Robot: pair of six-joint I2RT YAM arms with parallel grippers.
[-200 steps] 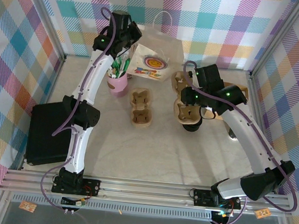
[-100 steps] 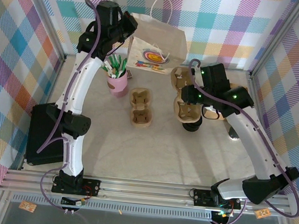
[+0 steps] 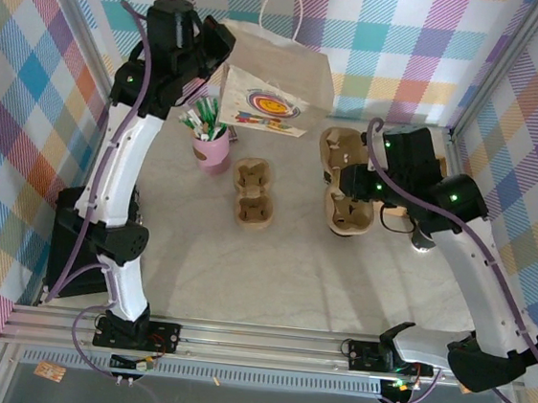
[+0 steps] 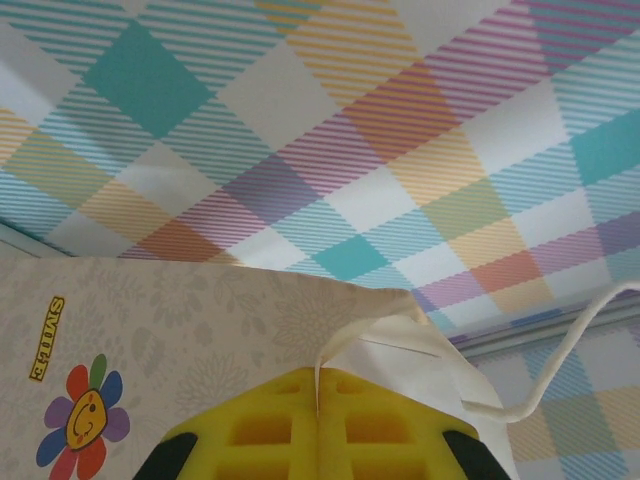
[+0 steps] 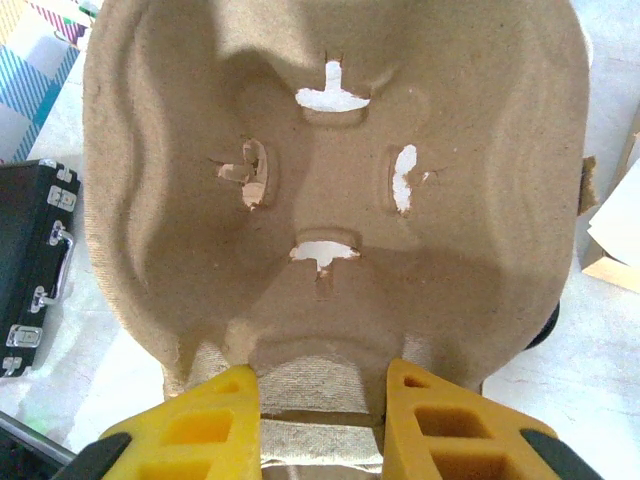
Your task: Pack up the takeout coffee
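Next, my left gripper draws the bag back, then lowers and releases it on the bare tabletop (image 3: 190, 236) beside the black case, which lies back of and below it.
My left gripper (image 3: 219, 57) is shut on the top edge of a beige paper bag (image 3: 280, 79) with a flower print, holding it up off the table at the back. In the left wrist view the bag's rim (image 4: 330, 335) is pinched between the yellow fingers (image 4: 262, 430). My right gripper (image 3: 374, 189) is shut on the centre ridge of a brown pulp cup carrier (image 3: 347, 205), whose cell (image 5: 330, 170) is empty. The takeout coffee is hidden. A dark rounded sliver (image 5: 548, 325) peeks out from under the carrier's edge; I cannot tell what it is.
A second pulp carrier (image 3: 253, 192) lies mid-table. A pink cup of pens (image 3: 212, 147) stands under the lifted bag's left side. A black case (image 3: 77, 239) sits at the left edge, a small cardboard box (image 3: 398, 212) beside the right arm.
The left arm has lifted the bag higher and to the left. The right gripper has carried its carrier slightly right, and the dark cup that showed at its near end is now covered.
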